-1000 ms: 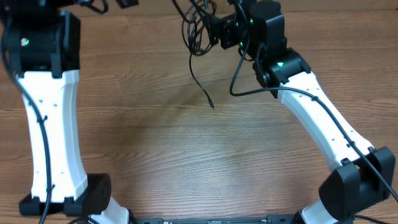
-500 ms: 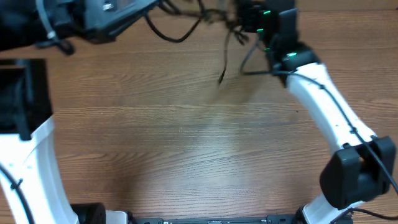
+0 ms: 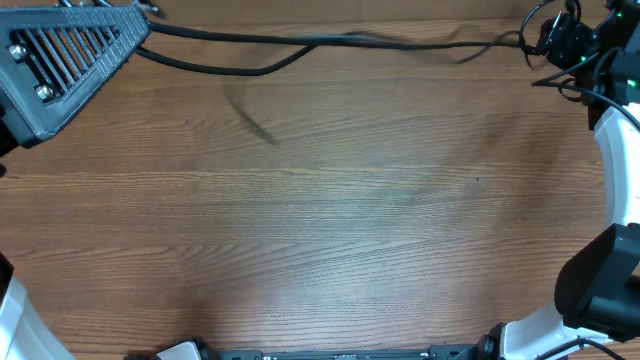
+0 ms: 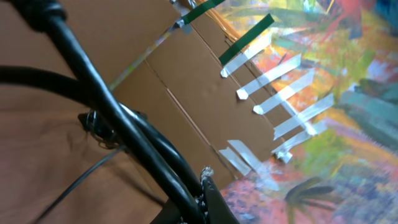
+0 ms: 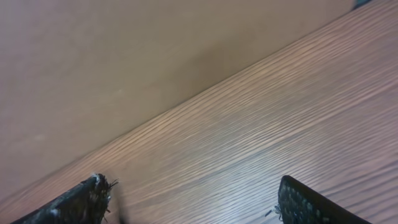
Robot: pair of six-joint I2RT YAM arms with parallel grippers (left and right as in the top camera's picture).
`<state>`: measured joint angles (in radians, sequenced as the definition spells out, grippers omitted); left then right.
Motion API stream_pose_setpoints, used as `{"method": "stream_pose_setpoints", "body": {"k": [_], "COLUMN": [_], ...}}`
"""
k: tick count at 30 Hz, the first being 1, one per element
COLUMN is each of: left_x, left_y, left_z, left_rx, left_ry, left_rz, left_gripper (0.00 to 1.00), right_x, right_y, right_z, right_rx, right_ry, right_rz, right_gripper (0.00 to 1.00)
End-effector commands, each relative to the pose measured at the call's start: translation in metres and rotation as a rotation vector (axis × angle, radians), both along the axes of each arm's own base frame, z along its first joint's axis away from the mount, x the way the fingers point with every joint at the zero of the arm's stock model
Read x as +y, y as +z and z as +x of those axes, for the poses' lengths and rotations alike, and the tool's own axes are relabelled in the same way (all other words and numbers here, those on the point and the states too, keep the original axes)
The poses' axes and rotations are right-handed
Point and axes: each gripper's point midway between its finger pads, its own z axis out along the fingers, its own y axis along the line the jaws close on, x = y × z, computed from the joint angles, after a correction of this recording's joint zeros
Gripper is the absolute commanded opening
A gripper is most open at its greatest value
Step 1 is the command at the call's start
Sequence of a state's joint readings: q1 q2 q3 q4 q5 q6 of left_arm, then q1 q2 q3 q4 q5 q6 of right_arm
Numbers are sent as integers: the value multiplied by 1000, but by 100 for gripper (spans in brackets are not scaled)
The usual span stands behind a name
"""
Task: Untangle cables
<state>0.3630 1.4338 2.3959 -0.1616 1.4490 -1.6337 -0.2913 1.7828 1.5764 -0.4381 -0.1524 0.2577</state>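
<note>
My left gripper next moves to the right in the overhead view and down toward the bare far tabletop to let go of the cables, as open wood leaves room.
The black cables [image 3: 330, 42] hang stretched in a long line over the table's far edge, from top left to top right. My left gripper [image 3: 142, 24] is raised close to the overhead camera and shut on their left end. In the left wrist view the thick black cables [image 4: 124, 124] run straight into the shut left gripper [image 4: 202, 190]. The right gripper [image 3: 548, 38] sits at the cables' right end, where they bunch. In its own view the right gripper [image 5: 193, 196] is open, with bare wood between the fingertips [image 5: 84, 196]. A blurred dark strand [image 3: 258, 128] shows below the line.
The wooden table [image 3: 330, 230] fills the overhead view. The right arm [image 3: 620, 160] runs down the right edge. Behind the left gripper is a cardboard wall [image 4: 186, 81] with tape strips and a colourful sheet [image 4: 336, 112].
My left gripper rose and swung left with the cables, pulling the bunch out into a long line. The right gripper moved right to the table's top right corner.
</note>
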Motion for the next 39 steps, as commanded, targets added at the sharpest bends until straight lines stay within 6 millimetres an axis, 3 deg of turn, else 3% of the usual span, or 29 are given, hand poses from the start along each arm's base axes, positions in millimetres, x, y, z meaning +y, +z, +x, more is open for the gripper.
{"method": "stream_pose_setpoints", "body": {"k": [1, 6, 11, 12, 13, 16, 19, 22, 25, 30, 33, 36, 37, 39], "left_x": [7, 9, 13, 14, 17, 32, 35, 1, -15, -6, -8, -11, -11, -12], "left_y": [-1, -9, -31, -39, -59, -118, -165, -210, -252, -322, -351, -367, -370, -372], "left_z": [12, 19, 39, 46, 64, 106, 131, 158, 181, 214, 228, 238, 239, 239], "left_rx": [-146, -219, -235, -222, -184, -7, 106, 155, 218, 400, 461, 482, 486, 488], "left_ry": [32, 28, 47, 68, 149, 421, 583, 625, 678, 829, 826, 816, 812, 810], "left_rz": [70, 126, 155, 156, 175, 327, 535, 758, 938, 1162, 1213, 1239, 1244, 1249], "left_gripper": [4, 4, 4, 4, 4, 4, 4, 4, 4, 4, 4, 4, 4, 4], "right_x": [34, 79, 140, 150, 167, 184, 190, 193, 193, 183, 174, 172, 172, 172], "right_y": [29, 45, 41, 39, 37, 36, 35, 33, 31, 24, 22, 23, 24, 24], "right_z": [-5, -19, -33, -34, -37, -39, -39, -40, -42, -46, -47, -47, -47, -48], "right_rx": [-61, -48, 5, 13, 23, 27, 31, 37, 50, 86, 105, 103, 102, 102], "right_ry": [125, 208, 353, 375, 416, 447, 444, 463, 462, 441, 407, 399, 399, 399], "right_rz": [46, 47, 22, 20, 8, -9, -36, -52, -51, -111, -150, -157, -157, -157], "right_gripper": [83, 79, 80, 80, 80, 81, 82, 82, 82, 81, 81, 81, 84, 100]}}
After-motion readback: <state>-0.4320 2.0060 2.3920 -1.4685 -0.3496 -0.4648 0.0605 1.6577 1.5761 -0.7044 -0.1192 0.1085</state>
